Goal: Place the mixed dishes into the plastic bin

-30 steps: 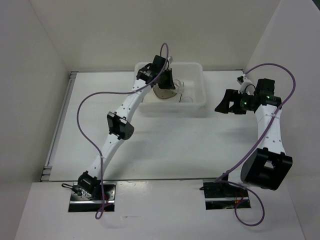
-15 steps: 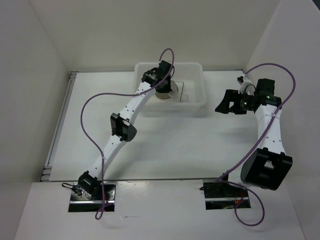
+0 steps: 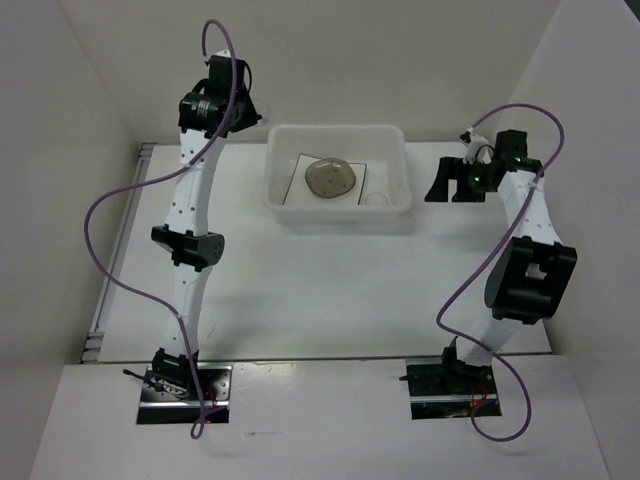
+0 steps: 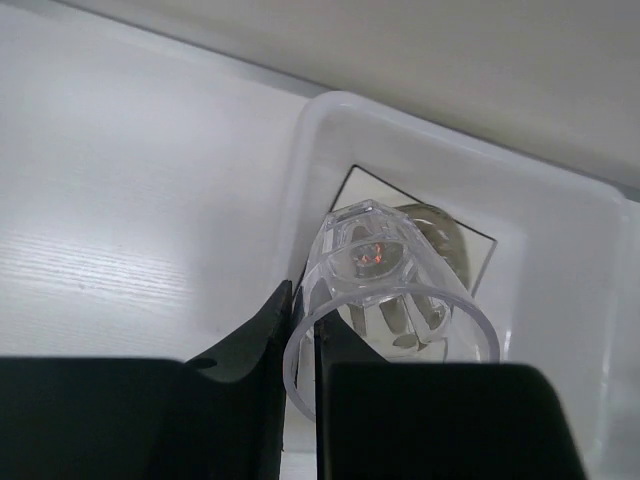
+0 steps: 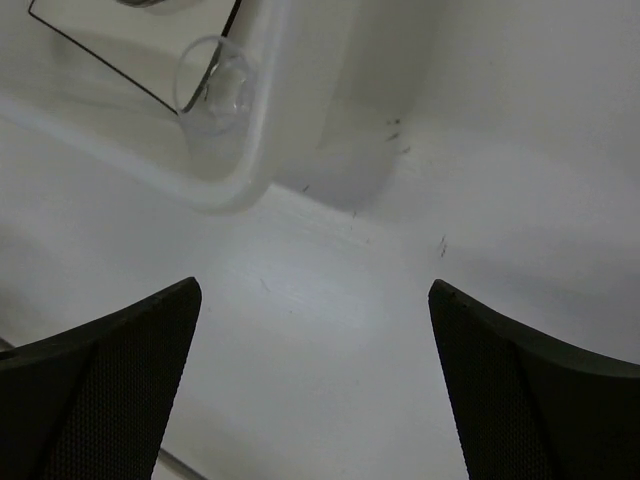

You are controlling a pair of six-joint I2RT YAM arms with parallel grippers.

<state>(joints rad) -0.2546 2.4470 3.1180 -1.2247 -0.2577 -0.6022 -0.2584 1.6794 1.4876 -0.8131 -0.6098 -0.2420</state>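
Observation:
The bin's bare bottom is below my left gripper, to its right in the top view, so next my left gripper will swing past the saucer (image 3: pixel 332 178) and down to let go of the cup.
My left gripper (image 3: pixel 238 112) is raised beyond the far left corner of the plastic bin (image 3: pixel 340 215). In the left wrist view it (image 4: pixel 300 312) is shut on the rim of a small clear glass cup (image 4: pixel 385 270), held above the bin's left end (image 4: pixel 330 105). In the bin lies the square white plate (image 3: pixel 300 190) with a round greyish saucer (image 3: pixel 332 178) on it. A second glass cup (image 3: pixel 376 200) sits in the bin's front right corner and also shows in the right wrist view (image 5: pixel 215 85). My right gripper (image 3: pixel 437 187) is open and empty, right of the bin.
White walls close in the table at the back and on both sides. A metal rail (image 3: pixel 118 250) runs along the table's left edge. In the right wrist view the open gripper (image 5: pixel 312 290) hangs over bare tabletop beside the bin's rounded corner (image 5: pixel 235 185).
My left arm has come out of the bin and swung up to its far left, leaving the saucer uncovered on the plate. My right gripper has shifted a little toward the back.

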